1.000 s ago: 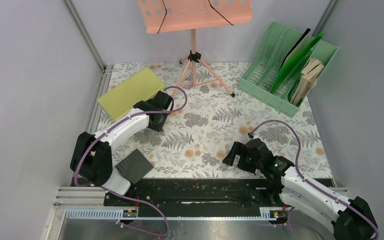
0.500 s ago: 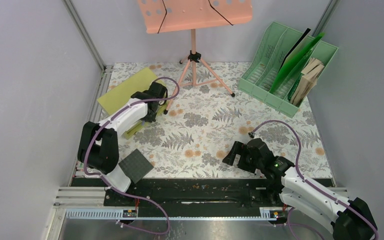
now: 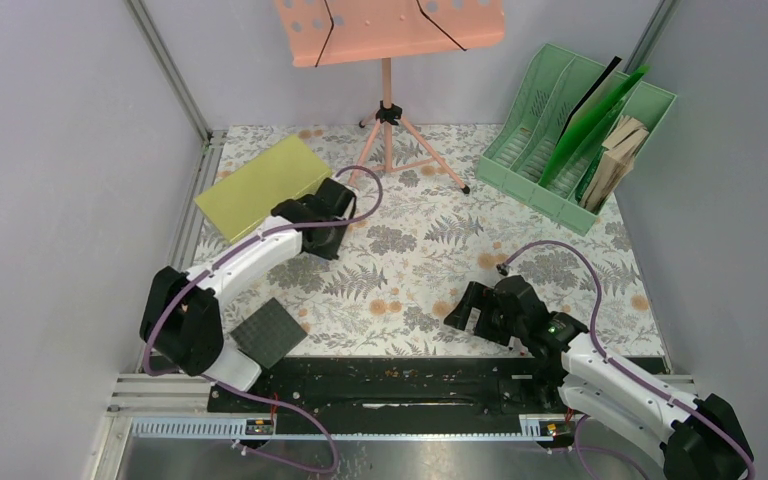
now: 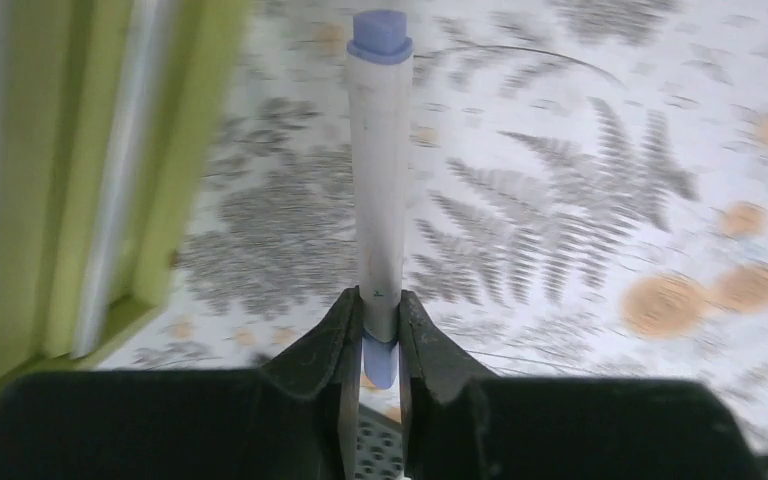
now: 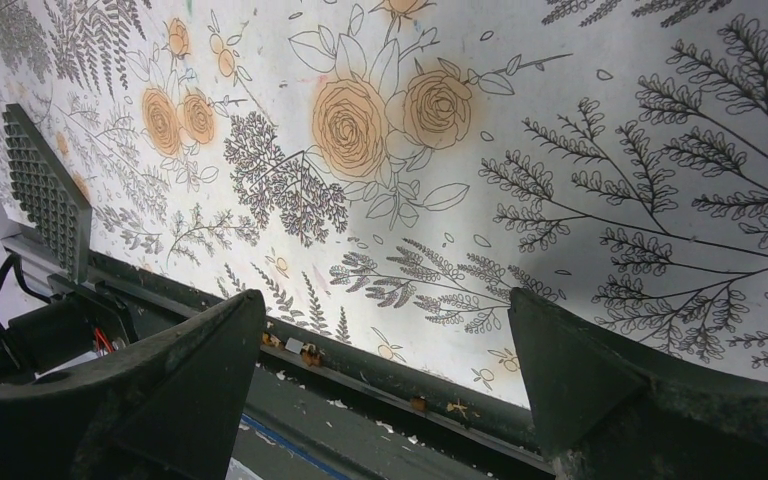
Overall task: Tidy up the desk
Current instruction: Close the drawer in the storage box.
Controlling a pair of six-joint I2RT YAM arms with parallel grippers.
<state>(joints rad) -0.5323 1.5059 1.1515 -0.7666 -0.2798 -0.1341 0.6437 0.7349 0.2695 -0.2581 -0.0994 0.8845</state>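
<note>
The patch at the printed fern by the orange flowers (image 3: 368,288) (image 4: 608,220) is bare. I will move my left gripper back and down toward it to release the white pen.
The desk (image 3: 430,250) is a whitish top printed with ferns and orange flowers. My left gripper (image 3: 326,226) hovers over it just right of the olive-yellow drawer cabinet (image 3: 260,185). In the left wrist view the gripper (image 4: 380,318) is shut on a white marker (image 4: 380,180) with blue caps, which points away from the camera. The cabinet (image 4: 90,180) fills that view's left side. My right gripper (image 3: 466,308) is open and empty, low over the desk's near edge. It also shows in the right wrist view (image 5: 385,300), with the fingers wide apart.
A salmon music stand (image 3: 390,30) stands on a tripod at the back centre. A green file organizer (image 3: 575,135) with folders and wooden pieces sits at the back right. A dark studded pad (image 3: 270,332) lies by the left arm's base and shows in the right wrist view (image 5: 45,195).
The left gripper moved slightly back-left towards the cabinet half a second ago. It has come back right, a little further right than before, with the marker. The right arm has not moved.
</note>
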